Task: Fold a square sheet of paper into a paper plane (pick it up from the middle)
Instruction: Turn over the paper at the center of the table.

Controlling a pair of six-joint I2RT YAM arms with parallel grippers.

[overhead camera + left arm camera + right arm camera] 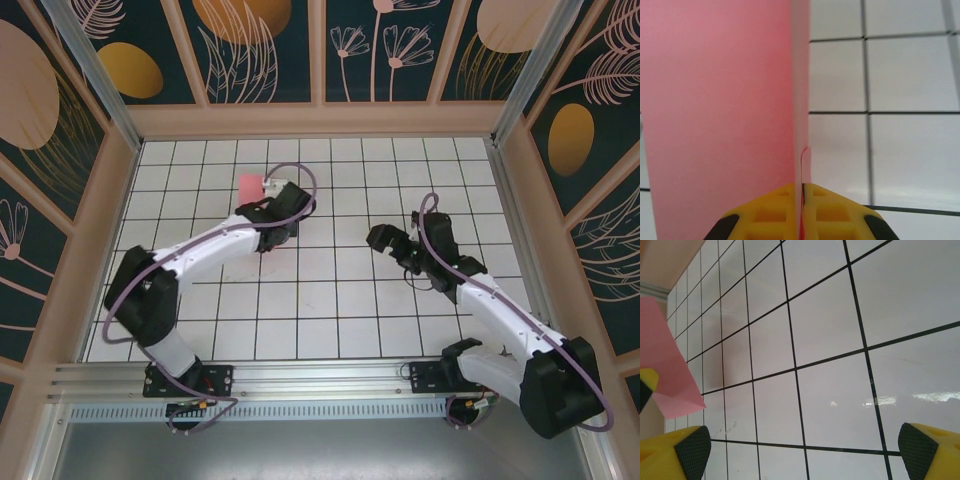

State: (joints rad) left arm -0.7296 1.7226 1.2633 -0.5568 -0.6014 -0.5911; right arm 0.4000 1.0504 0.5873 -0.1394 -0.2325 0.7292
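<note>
The left gripper carries the hanging paper toward the right gripper, lowers it and releases next. Bare tiles lie below my left gripper on that side.
The pink-red sheet of paper (247,185) hangs folded above the tiled table at the back left. My left gripper (262,200) is shut on it. In the left wrist view the yellow fingertips (785,200) pinch the folded layers edge-on, and a broad flap of the paper (715,100) stands to their left. In the right wrist view the paper (665,360) ends in a pointed corner at the far left, and I cannot tell its whole shape. My right gripper (385,240) stands wide open over bare tiles near the middle right, and nothing lies between its fingers (685,450).
The white tiled table (340,300) is boxed in by wooden walls (320,120) at the back and sides. A metal rail (320,375) with both arm bases runs along the near edge. About two tiles of floor separate the grippers.
</note>
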